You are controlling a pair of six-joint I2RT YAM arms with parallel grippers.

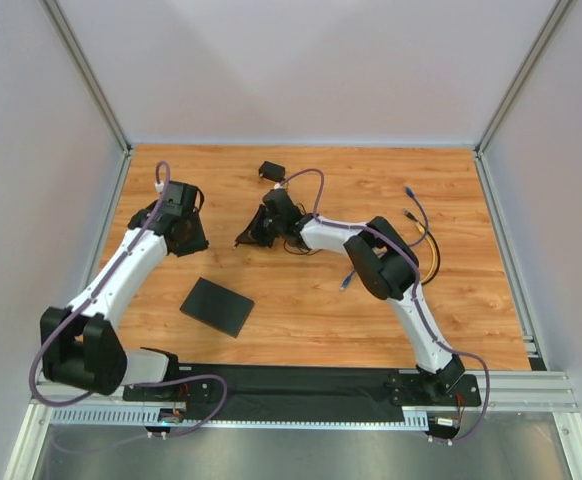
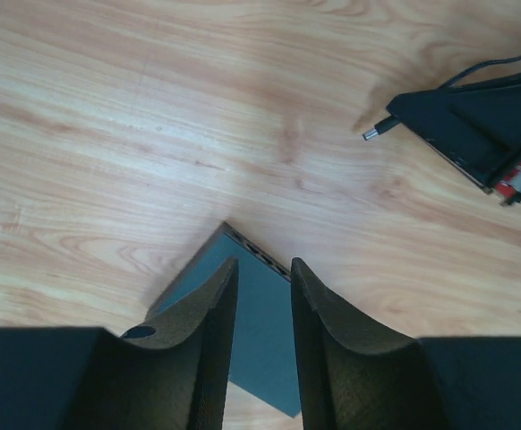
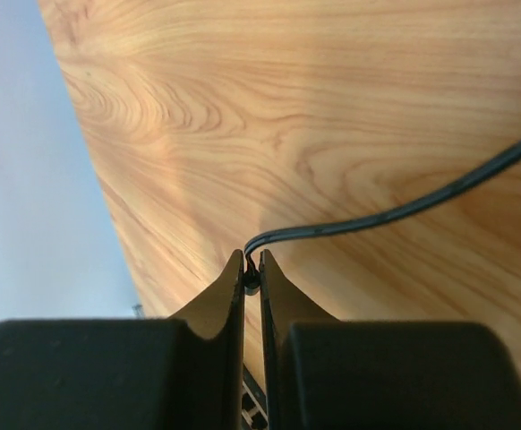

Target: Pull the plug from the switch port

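Observation:
My right gripper draws the plug outward from the switch (image 1: 217,306) next, toward the adapter block, and releases it over bare wood, since the plug's metal tip already shows clear.
The switch (image 1: 217,306) is a flat matte-black box lying on the wooden table, nearer the front than both grippers. In the left wrist view it (image 2: 260,331) lies below and between my fingers, its socket edge facing away. My left gripper (image 1: 184,238) is open and empty, held above the table and apart from the switch. My right gripper (image 1: 246,238) is shut on the plug (image 3: 252,278), a small black barrel plug on a thin black lead (image 3: 404,208). The left wrist view shows the plug's metal tip (image 2: 373,133) sticking out of the right gripper (image 2: 397,112), free of the switch.
A small black adapter block (image 1: 271,170) sits near the back of the table. A bundle of blue, yellow and black cables (image 1: 419,235) lies at the right. Grey walls close the table's sides and back.

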